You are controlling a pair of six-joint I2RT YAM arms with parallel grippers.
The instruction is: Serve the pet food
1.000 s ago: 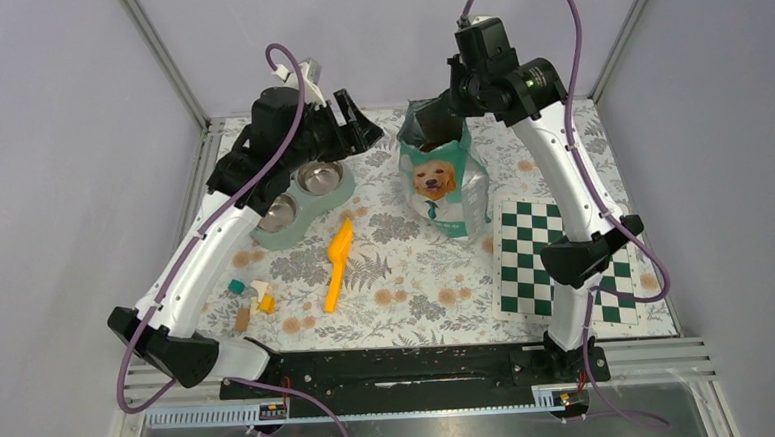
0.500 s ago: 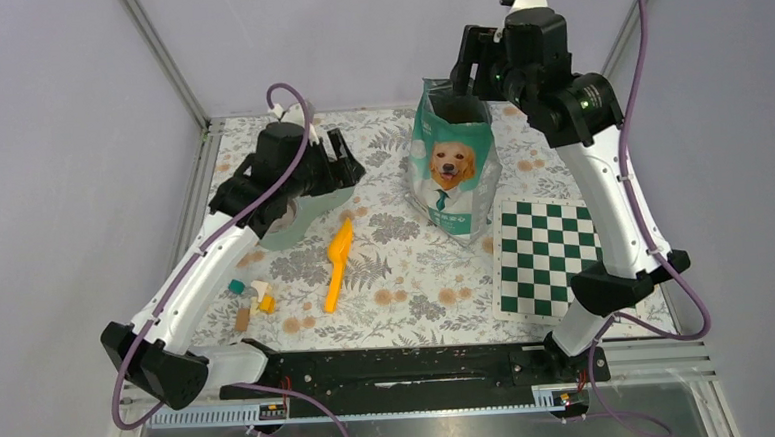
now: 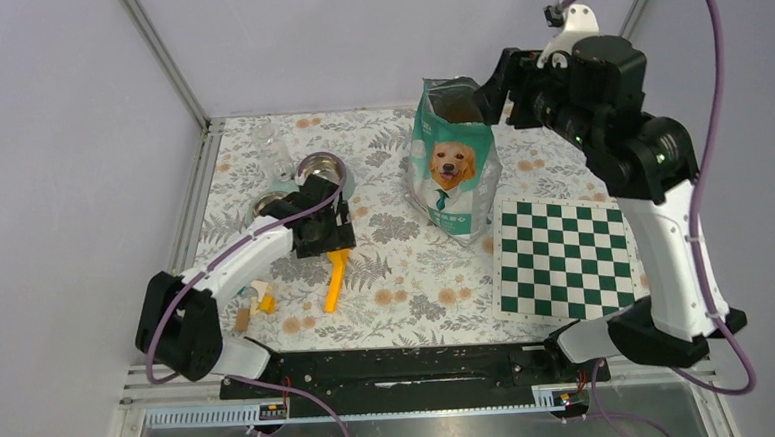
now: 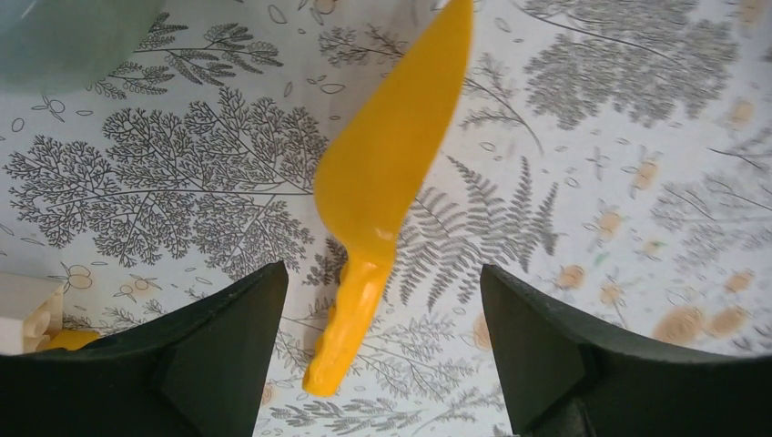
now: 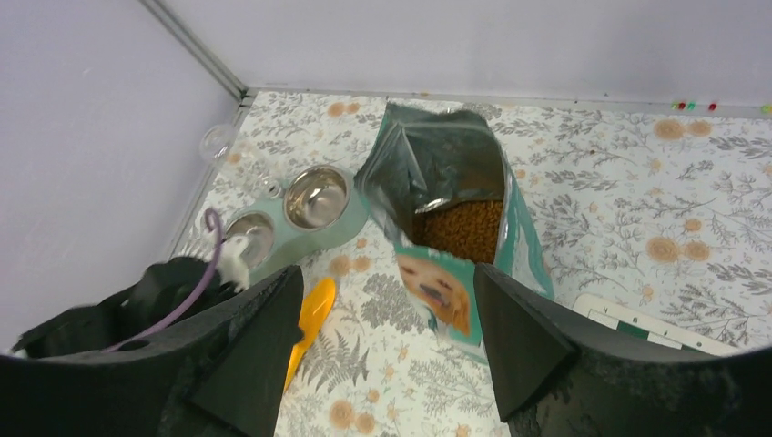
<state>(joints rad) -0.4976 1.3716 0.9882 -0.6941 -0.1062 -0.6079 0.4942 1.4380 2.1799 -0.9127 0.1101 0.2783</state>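
My left gripper should next go down and slightly outward past the handle onto the yellow scoop's broad head [image 4: 387,150], because it is below and outward of the open fingers.
The pet food [image 5: 460,228] shows as brown kibble inside the open teal bag with a dog picture [image 3: 451,170], which stands upright mid-table. A yellow scoop [image 4: 382,209] lies flat on the floral cloth; only its handle [image 3: 334,281] shows in the top view. My left gripper [image 4: 380,273] hangs open low over the scoop, one finger on each side of the handle and clear of it. My right gripper [image 5: 387,273] is open and empty, raised above and to the right of the bag's mouth [image 3: 497,83]. A teal double-bowl feeder [image 5: 350,218] holds two empty steel bowls.
A green-and-white chessboard mat [image 3: 564,259] lies right of the bag. Small wooden blocks [image 3: 253,301] sit at the near left, beside my left forearm. A clear glass object [image 3: 269,140] stands at the far left corner. Frame rails run along the table's edges.
My right gripper let go of the bag's top edge, opened, and rose back to the right; the bag went from tilted to upright. My left arm swung down from the feeder to the scoop.
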